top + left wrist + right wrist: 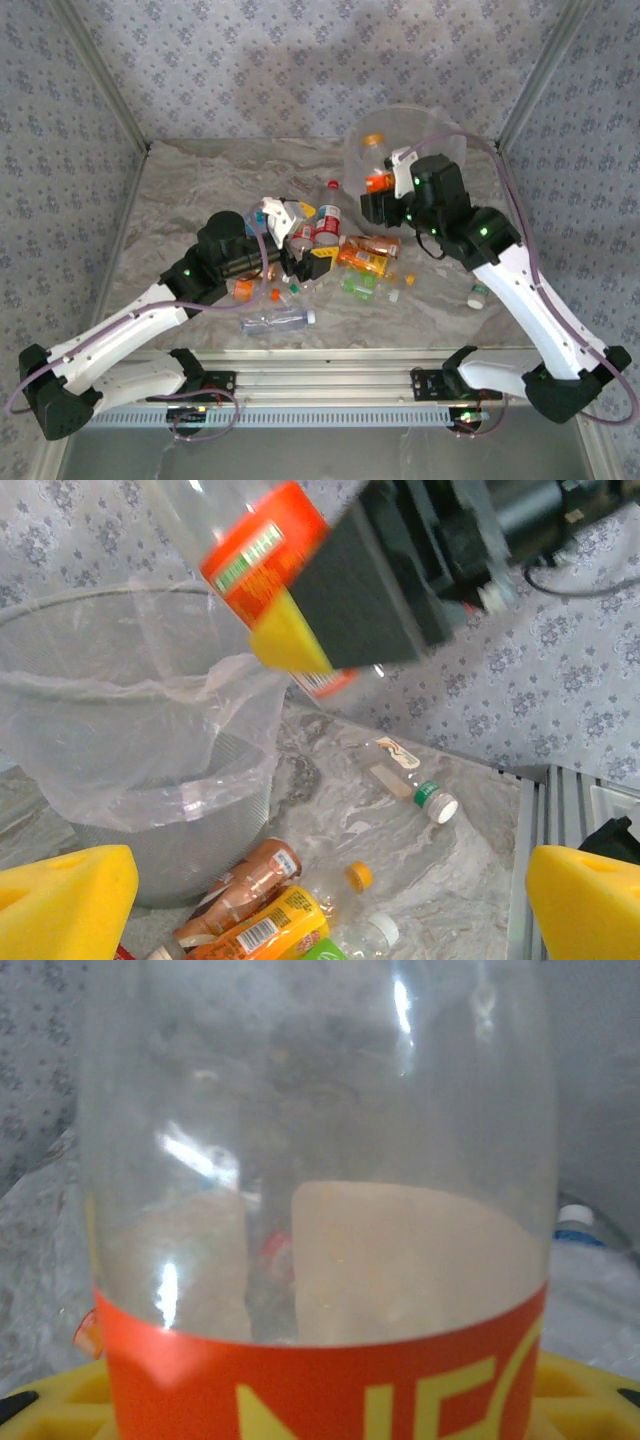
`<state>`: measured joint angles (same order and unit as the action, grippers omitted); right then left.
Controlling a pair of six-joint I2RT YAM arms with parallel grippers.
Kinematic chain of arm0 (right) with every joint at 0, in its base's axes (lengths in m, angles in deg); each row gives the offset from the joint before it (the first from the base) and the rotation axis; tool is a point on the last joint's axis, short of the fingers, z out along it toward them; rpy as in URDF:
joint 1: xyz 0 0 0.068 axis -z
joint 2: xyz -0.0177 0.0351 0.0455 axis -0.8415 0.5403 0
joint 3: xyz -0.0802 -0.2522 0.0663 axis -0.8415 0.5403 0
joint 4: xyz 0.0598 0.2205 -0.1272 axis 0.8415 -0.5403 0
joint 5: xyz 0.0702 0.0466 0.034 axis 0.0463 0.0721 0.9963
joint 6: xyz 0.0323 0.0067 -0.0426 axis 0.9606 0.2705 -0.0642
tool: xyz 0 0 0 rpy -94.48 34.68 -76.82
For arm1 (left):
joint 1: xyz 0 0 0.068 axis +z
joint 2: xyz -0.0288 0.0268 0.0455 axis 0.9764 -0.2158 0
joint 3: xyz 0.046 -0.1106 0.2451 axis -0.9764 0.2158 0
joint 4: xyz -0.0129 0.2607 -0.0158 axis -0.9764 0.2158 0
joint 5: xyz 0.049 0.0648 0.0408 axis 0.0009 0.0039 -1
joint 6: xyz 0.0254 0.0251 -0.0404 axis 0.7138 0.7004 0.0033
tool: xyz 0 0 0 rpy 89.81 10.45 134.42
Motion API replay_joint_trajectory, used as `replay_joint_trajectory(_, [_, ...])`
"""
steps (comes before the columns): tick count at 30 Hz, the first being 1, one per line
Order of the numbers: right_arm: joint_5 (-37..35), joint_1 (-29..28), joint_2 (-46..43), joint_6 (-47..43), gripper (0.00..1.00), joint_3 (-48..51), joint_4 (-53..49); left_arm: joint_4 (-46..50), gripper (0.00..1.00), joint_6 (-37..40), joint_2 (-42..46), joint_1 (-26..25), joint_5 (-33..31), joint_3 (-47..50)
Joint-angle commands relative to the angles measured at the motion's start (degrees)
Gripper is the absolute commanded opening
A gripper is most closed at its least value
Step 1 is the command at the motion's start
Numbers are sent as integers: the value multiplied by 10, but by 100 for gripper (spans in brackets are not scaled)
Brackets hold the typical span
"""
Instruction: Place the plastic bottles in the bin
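Note:
I next need to carry the clear bottle past the bin's rim with my right gripper and then lower it inside, since the bin's opening is outward of and below that gripper.
My right gripper (384,196) is shut on a clear bottle with an orange label (377,182), held up at the near-left rim of the bin (432,132). This held bottle (320,1260) stands close before the right wrist camera, over the gripper (320,1410). The left wrist view has it (262,552) hanging above the bin (130,740). My left gripper (300,236) is open above the heap of plastic bottles (362,256), nothing between its yellow fingertips (62,900). Below it lie a brown bottle (245,880), an orange one (258,925) and a clear one (412,780).
A clear bottle (278,320) lies near the table's front edge, another (478,295) beside the right arm. A red-labelled bottle (328,222) lies at the back of the heap. Capped bottles (358,876) dot the marble top. Patterned walls enclose the table.

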<state>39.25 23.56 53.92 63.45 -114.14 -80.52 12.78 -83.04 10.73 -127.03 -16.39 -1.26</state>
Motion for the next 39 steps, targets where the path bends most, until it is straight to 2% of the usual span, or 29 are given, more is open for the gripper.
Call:
replay_joint_trajectory(1, [-9, 29, 35, -19, 48, -54, -10, -38, 100, -8, 15, 3, 28, 11])
replay_joint_trajectory(11, [-11, 141, 187, -1, 47, -202, -120, -16, 100, 13, 41, 1, 41, 25])
replay_joint_trajectory(19, [-10, 199, 296, 2, 47, -286, -194, 3, 100, 31, 34, -7, 30, 19])
replay_joint_trajectory(26, [-12, 214, 414, -12, 48, -387, -290, 18, 100, 46, 23, -16, 23, 14])
replay_joint_trajectory(39, [-39, 224, 497, 8, 51, -411, -344, 32, 100, 57, 14, -22, 21, 11])
